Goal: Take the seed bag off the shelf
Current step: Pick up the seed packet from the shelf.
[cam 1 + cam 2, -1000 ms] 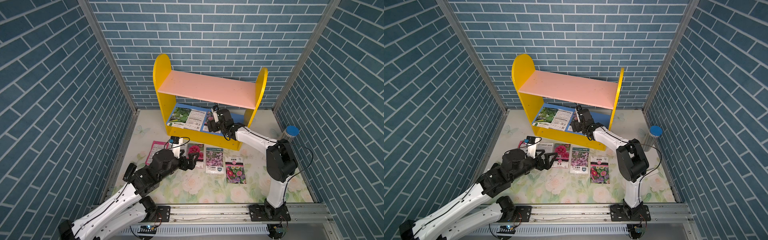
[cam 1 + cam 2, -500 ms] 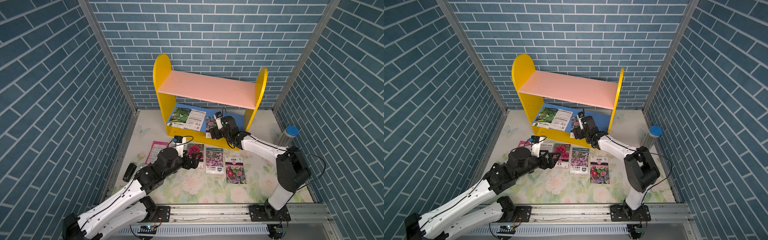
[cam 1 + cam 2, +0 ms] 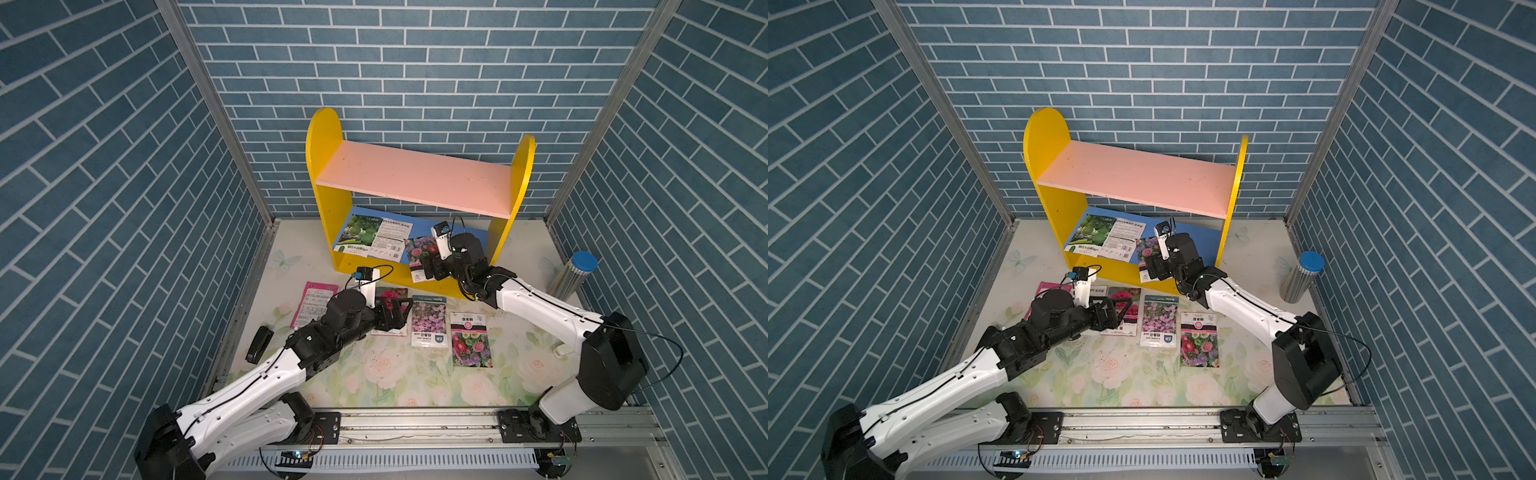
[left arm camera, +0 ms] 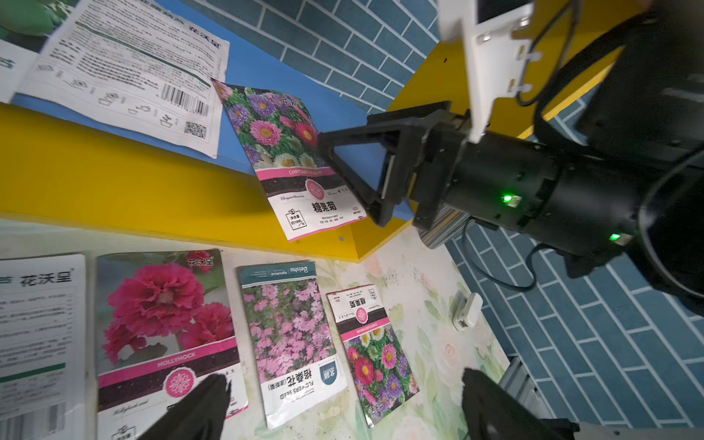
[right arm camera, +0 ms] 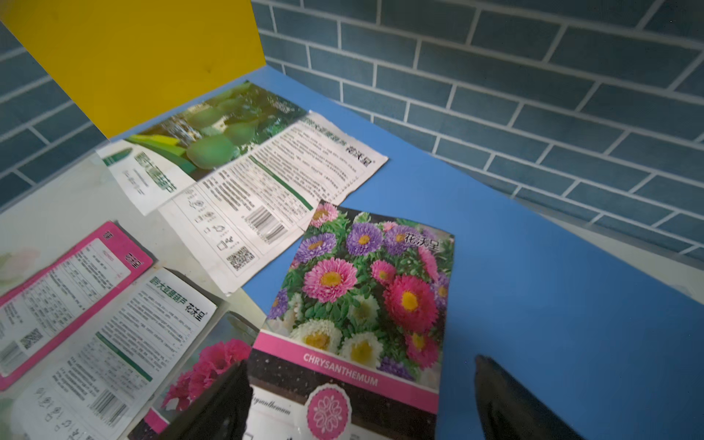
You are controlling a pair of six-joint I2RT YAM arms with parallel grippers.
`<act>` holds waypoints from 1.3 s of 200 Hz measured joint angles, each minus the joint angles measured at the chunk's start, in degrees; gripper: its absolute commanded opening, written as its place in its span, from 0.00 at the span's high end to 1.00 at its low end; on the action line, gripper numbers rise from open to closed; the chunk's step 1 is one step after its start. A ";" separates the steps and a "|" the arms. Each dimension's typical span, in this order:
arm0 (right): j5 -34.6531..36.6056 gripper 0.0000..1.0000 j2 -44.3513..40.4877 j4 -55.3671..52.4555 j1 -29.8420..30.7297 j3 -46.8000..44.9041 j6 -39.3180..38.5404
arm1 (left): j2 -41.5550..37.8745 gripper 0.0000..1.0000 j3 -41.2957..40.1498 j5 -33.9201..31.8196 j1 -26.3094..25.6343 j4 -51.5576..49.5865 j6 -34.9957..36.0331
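Observation:
My left gripper will reach outward past the packets on the table next and close on the bag's near corner [image 3: 414, 279] [image 4: 292, 235] beside the larger packets, because that corner sticks out over the shelf's yellow edge.
The shelf [image 3: 415, 178] [image 3: 1133, 174] stands at the back, yellow sides, pink upper board, blue lower board. A chrysanthemum seed bag [image 3: 417, 252] [image 3: 1145, 248] [image 4: 289, 152] [image 5: 365, 297] lies on the blue board, its lower end hanging over the yellow front edge. My right gripper [image 3: 432, 270] [image 3: 1154, 268] [image 4: 354, 179] [image 5: 360, 369] is open wide, its fingers either side of the bag's lower end, not pinching it. My left gripper [image 3: 399, 313] [image 3: 1115, 311] [image 4: 343, 384] hovers open and empty above the packets on the table.
Two larger green-and-white packets [image 3: 374, 235] lie on the blue board's left half. Several seed packets [image 3: 428, 326] lie in a row on the floral table before the shelf. A metal cylinder with a blue cap [image 3: 575, 274] stands at right, a black stapler [image 3: 258, 349] at left.
My right gripper has drawn back from inside the shelf toward its front, and the chrysanthemum bag has slid forward over the front edge. The left gripper has shifted slightly to the right.

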 measured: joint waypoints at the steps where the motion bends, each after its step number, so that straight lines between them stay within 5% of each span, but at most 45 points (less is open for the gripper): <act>1: 0.00 0.07 -0.17 -0.04 0.00 0.00 0.00 | 0.11 0.01 -0.09 0.04 0.04 0.22 -0.09; 138: -17.97 0.00 -28.48 -4.74 0.07 -14.23 6.01 | 24.37 0.08 1.36 9.42 8.17 24.87 -11.19; 260: -18.49 0.01 -36.39 -8.74 0.15 -18.34 7.50 | 39.93 0.45 10.19 14.10 9.53 33.77 -14.01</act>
